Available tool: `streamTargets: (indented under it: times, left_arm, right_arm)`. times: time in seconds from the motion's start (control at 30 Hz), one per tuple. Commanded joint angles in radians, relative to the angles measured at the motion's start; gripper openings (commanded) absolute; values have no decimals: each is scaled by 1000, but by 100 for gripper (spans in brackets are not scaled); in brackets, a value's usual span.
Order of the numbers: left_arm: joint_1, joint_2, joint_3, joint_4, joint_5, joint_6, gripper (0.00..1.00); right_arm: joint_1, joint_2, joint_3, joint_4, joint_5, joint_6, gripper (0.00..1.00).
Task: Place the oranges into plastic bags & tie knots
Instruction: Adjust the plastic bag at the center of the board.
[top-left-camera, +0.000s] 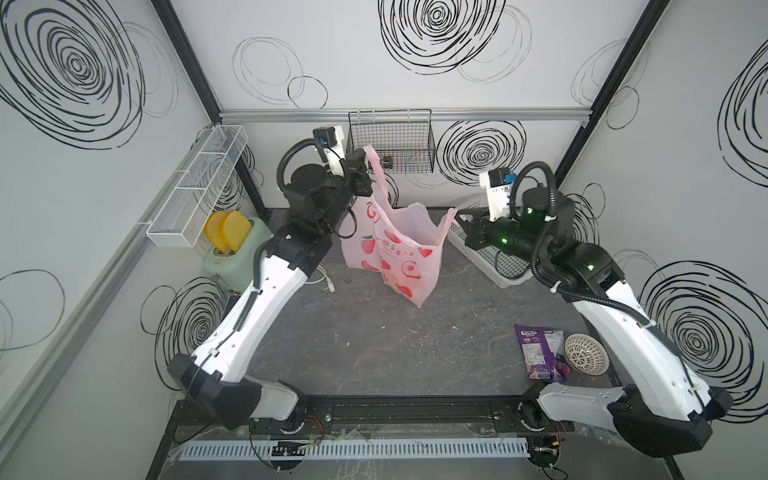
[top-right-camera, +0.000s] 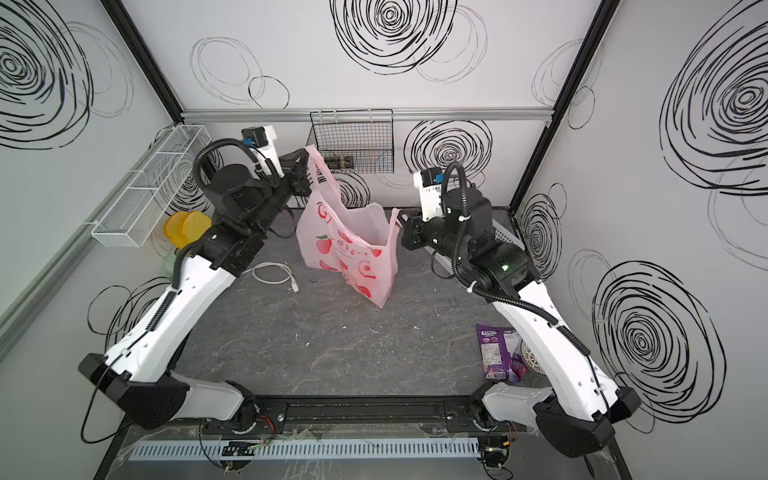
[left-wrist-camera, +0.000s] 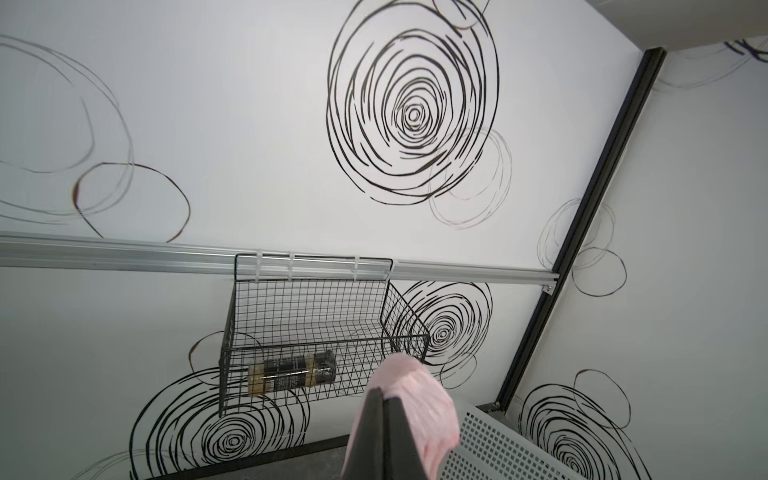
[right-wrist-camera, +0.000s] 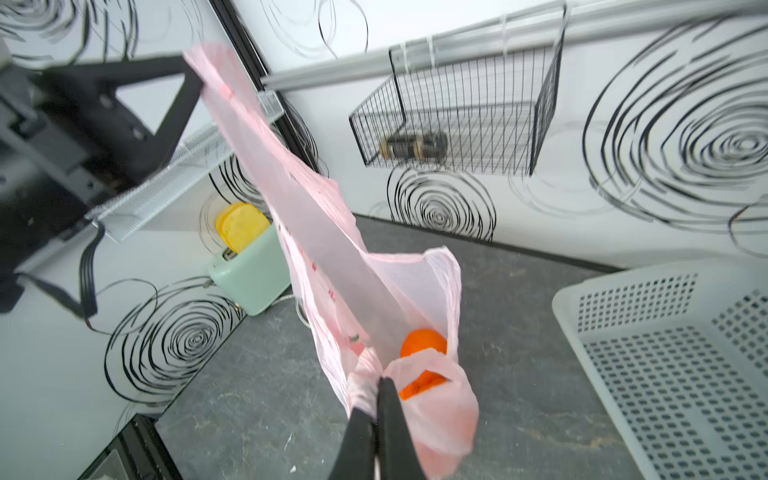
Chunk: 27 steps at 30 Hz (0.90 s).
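Note:
My left gripper will next go down and back toward the clear tabletop nearer my base to let go of the bag's handle. It is held high now, and that pulls the bag crooked.
The pink plastic bag with red peach prints hangs over the dark table, its mouth pulled open. My left gripper is shut on one handle and holds it high, stretched taut. At the opposite side my right gripper is shut on the second handle, low by the rim. Down inside the bag lie oranges; how many I cannot tell. No knots show, and the two handles are held apart.
A white perforated basket sits under my right arm. A black wire basket hangs on the back wall behind the bag. A mint toaster stands at the left, with a white cable beside it. A purple packet and a strainer lie front right.

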Motion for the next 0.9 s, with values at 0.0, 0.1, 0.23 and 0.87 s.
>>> streamTargets:
  times: [0.0,0.1,0.23,0.87]
  left_arm:
    - [-1,-103,-20,-102,-69,-64,0]
    - [-26,-186,-71,-146,-66,-111,0]
    - [-128,-262,-162,-184,-124,-176,0]
    - [-273,-331,-505,-142,-285,-457,8]
  right_arm:
    - [-37,19,119,-131,15,-57,0]
    - [-78,12,175,-168,-24,-64,0]
    - [-117,-33,119,-174,-60,-78,0]
    - [-155,-145,-175,-37,-231,-141,42]
